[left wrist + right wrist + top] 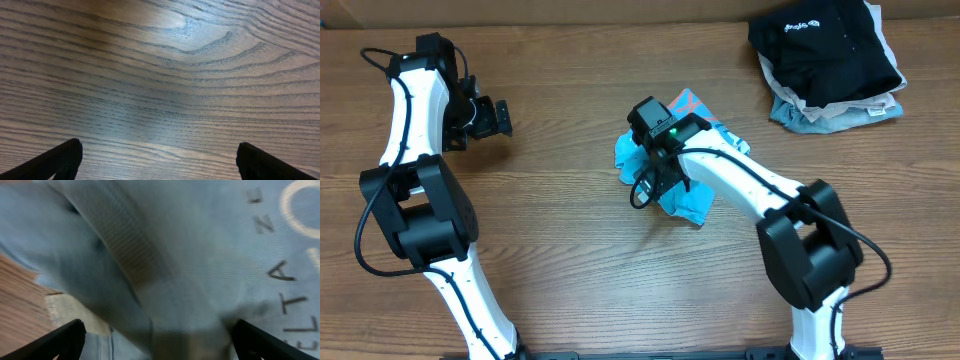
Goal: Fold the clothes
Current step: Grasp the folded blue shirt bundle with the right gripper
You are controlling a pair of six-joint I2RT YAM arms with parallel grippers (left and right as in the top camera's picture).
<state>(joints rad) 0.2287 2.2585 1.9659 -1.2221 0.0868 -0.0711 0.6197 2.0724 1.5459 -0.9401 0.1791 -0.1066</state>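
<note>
My right gripper will lower a little further into the heap, onto the ribbed band beside the printed letters.
The light sky-blue T-shirt (692,205) lies crumpled in a small heap at the middle of the wooden table (560,230). My right gripper (658,172) is directly over the heap, pointing down into it. In the right wrist view its fingers (157,340) are wide open, and the blue fabric (200,255) with white printed letters fills the frame between them, very close. My left gripper (500,118) is at the far left of the table, away from the shirt. It is open and empty over bare wood in the left wrist view (159,160).
A black garment with a small white logo (825,45) lies on folded beige and grey-blue garments (835,112) at the back right corner. The right arm's body crosses the table's right front.
</note>
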